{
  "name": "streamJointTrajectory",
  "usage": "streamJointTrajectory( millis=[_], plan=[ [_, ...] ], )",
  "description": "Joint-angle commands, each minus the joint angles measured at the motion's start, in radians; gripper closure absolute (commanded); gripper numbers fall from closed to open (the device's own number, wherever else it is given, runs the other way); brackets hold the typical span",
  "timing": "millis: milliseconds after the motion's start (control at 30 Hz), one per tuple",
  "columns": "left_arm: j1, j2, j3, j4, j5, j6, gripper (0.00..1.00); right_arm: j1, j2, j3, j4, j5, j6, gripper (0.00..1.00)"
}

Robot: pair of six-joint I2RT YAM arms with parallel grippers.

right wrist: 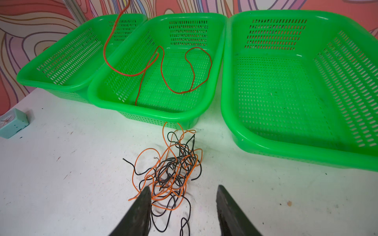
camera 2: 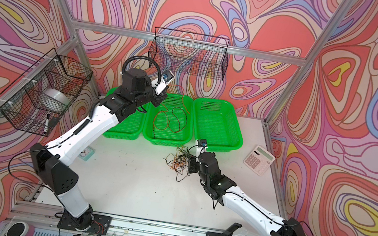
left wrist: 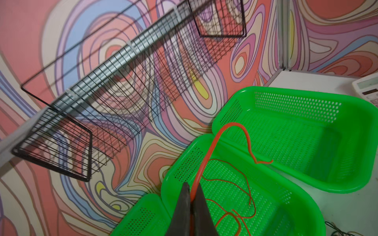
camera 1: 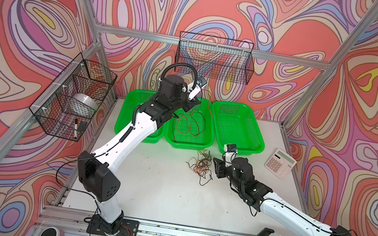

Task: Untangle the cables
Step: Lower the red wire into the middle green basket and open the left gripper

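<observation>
I need to lower my left gripper next toward the far part of the middle basket's bottom and let go of the red cable, because the cable's lower part already loops in the middle basket [camera 1: 187, 147].
A loose tangle of orange and black cables [camera 1: 201, 164] [camera 2: 179, 161] [right wrist: 171, 169] lies on the white table just in front of the middle green basket [camera 1: 187, 147] [right wrist: 147, 114]. My left gripper [camera 1: 194, 101] [left wrist: 192, 192] is raised over that basket's back edge, shut on a dark red-brown cable [left wrist: 206, 155]. That cable [camera 1: 189, 124] [right wrist: 163, 69] hangs down and loops on the basket floor. My right gripper [camera 1: 216, 164] [right wrist: 183, 189] stands open low at the tangle's right side. One of its fingers [right wrist: 143, 202] overlaps the tangle's edge, and nothing is gripped.
Green baskets stand to the left [camera 1: 131, 114] and right [camera 1: 238, 127] of the middle one. A calculator [camera 1: 280, 163] lies at the far right. A small teal clock [camera 2: 85, 153] [right wrist: 13, 122] sits left of the tangle. Wire racks hang on the back wall [camera 1: 214, 58] and the left wall [camera 1: 74, 97].
</observation>
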Motion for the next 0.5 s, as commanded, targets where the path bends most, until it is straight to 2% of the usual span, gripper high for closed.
streamJointTrajectory(
  millis=[0, 200, 333, 433, 467],
  plan=[
    [0.019, 0.069, 0.037, 0.041, 0.014, -0.071, 1.0, 0.0, -0.051, 0.018, -0.097, 0.026, 0.019, 0.48],
    [0.061, 0.205, 0.032, 0.074, -0.111, -0.244, 1.0, 0.0, -0.15, -0.019, -0.176, 0.074, 0.043, 0.48],
    [0.073, 0.318, 0.071, 0.051, -0.122, -0.319, 1.0, 0.0, -0.186, -0.027, -0.201, 0.081, 0.046, 0.48],
    [0.083, 0.384, 0.085, 0.046, -0.09, -0.384, 1.0, 0.0, -0.171, -0.014, -0.218, 0.075, 0.043, 0.48],
    [0.088, 0.398, 0.095, 0.034, -0.076, -0.404, 0.89, 0.0, -0.157, -0.007, -0.227, 0.072, 0.045, 0.48]
  ],
)
